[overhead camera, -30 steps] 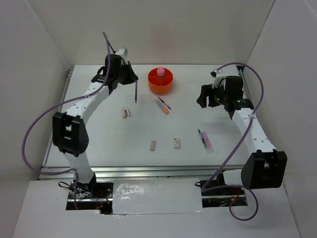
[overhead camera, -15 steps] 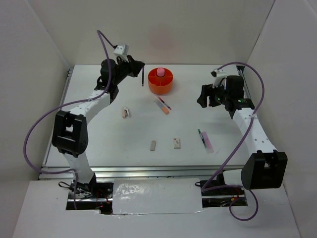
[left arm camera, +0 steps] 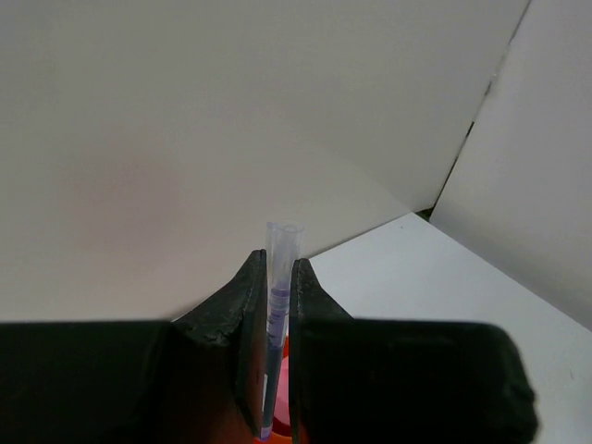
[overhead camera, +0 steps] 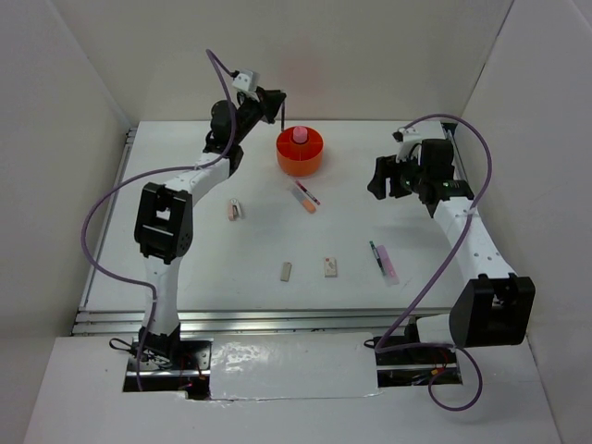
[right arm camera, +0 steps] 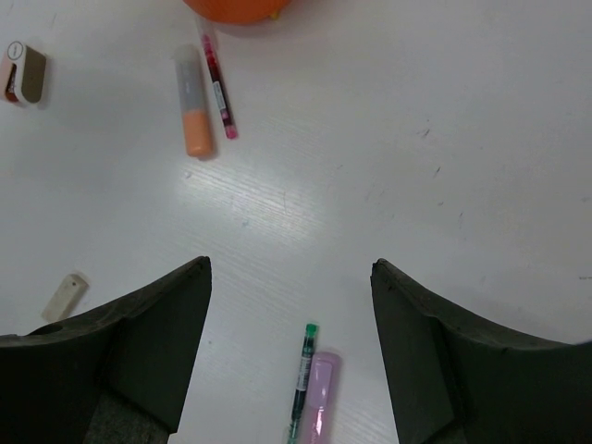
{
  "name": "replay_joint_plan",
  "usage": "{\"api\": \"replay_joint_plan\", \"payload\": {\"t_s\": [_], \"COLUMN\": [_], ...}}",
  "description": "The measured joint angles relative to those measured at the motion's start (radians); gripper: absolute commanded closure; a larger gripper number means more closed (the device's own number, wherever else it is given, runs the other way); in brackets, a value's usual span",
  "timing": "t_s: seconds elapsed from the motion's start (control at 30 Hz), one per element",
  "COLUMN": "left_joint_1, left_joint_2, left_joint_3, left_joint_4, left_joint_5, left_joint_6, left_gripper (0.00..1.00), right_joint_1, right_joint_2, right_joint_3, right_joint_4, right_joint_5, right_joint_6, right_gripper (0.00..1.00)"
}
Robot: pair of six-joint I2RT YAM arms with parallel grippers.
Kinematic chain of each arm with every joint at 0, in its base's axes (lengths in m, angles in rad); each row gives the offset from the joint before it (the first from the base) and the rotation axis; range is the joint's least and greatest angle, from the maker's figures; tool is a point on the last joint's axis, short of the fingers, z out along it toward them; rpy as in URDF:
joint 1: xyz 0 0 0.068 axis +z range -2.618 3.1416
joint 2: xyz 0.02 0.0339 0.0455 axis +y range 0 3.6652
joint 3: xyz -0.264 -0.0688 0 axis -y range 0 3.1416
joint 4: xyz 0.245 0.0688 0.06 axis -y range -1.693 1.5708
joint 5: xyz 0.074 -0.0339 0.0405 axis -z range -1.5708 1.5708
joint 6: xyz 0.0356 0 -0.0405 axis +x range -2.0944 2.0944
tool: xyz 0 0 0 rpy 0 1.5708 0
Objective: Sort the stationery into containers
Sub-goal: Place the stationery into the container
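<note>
Next, my left gripper lowers the upright pen into the orange tub's far-side opening, since the glue stick point(overhead camera: 300, 136) occupies the central ring.
My left gripper point(overhead camera: 275, 104) is shut on a thin dark purple pen point(overhead camera: 282, 117) that hangs just left of and above the round orange tub point(overhead camera: 301, 155). A pink glue stick point(overhead camera: 300, 136) stands in the tub's central ring. In the left wrist view the pen point(left arm camera: 277, 310) stands upright between my fingers, with a strip of orange below. My right gripper point(overhead camera: 380, 181) is open and empty above the table; in its view point(right arm camera: 291, 268) a green pen point(right arm camera: 302, 377) and a pink highlighter point(right arm camera: 321, 400) lie below it.
An orange-pink marker point(overhead camera: 305, 202) and a pink pen point(overhead camera: 309, 192) lie in front of the tub. A small pink-and-white stapler point(overhead camera: 237, 210) lies at the left, a beige eraser point(overhead camera: 286, 271) and a white eraser point(overhead camera: 330, 266) nearer the front. White walls enclose the table.
My left arm has swung right and back with the pen, from the table's left side to beside the orange tub. The right arm has not moved.
</note>
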Motion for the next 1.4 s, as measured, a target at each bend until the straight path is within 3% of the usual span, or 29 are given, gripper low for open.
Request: {"api": "replay_joint_plan", "payload": {"t_s": [0.37, 0.97, 1.0, 1.03, 1.13, 1.2, 1.4], "left_joint_1": [0.016, 0.028, 0.027, 0.026, 0.023, 0.02, 0.014], "left_joint_2": [0.242, 0.311, 0.311, 0.311, 0.311, 0.311, 0.31], "left_joint_3": [0.236, 0.236, 0.236, 0.235, 0.22, 0.203, 0.166], "left_joint_4": [0.008, 0.021, 0.022, 0.023, 0.026, 0.029, 0.029], "left_joint_5": [-0.028, -0.014, -0.011, -0.008, 0.0, 0.004, 0.01], "left_joint_6": [0.016, 0.019, 0.019, 0.02, 0.025, 0.025, 0.027], "left_gripper": [1.0, 0.99, 0.96, 0.84, 0.68, 0.62, 0.57], "right_joint_1": [0.0, 0.0, 0.0, 0.0, 0.0, 0.0, 0.0], "right_joint_2": [0.016, 0.058, 0.058, 0.058, 0.058, 0.058, 0.061], "right_joint_3": [0.03, 0.029, 0.029, 0.029, 0.029, 0.029, 0.03], "right_joint_4": [-0.018, -0.017, -0.017, -0.017, -0.017, -0.017, -0.017], "right_joint_5": [0.01, 0.01, 0.01, 0.01, 0.01, 0.01, 0.005], "right_joint_6": [-0.006, -0.003, -0.003, -0.003, -0.003, -0.003, 0.0], "right_gripper": [0.24, 0.24, 0.24, 0.23, 0.23, 0.23, 0.25]}}
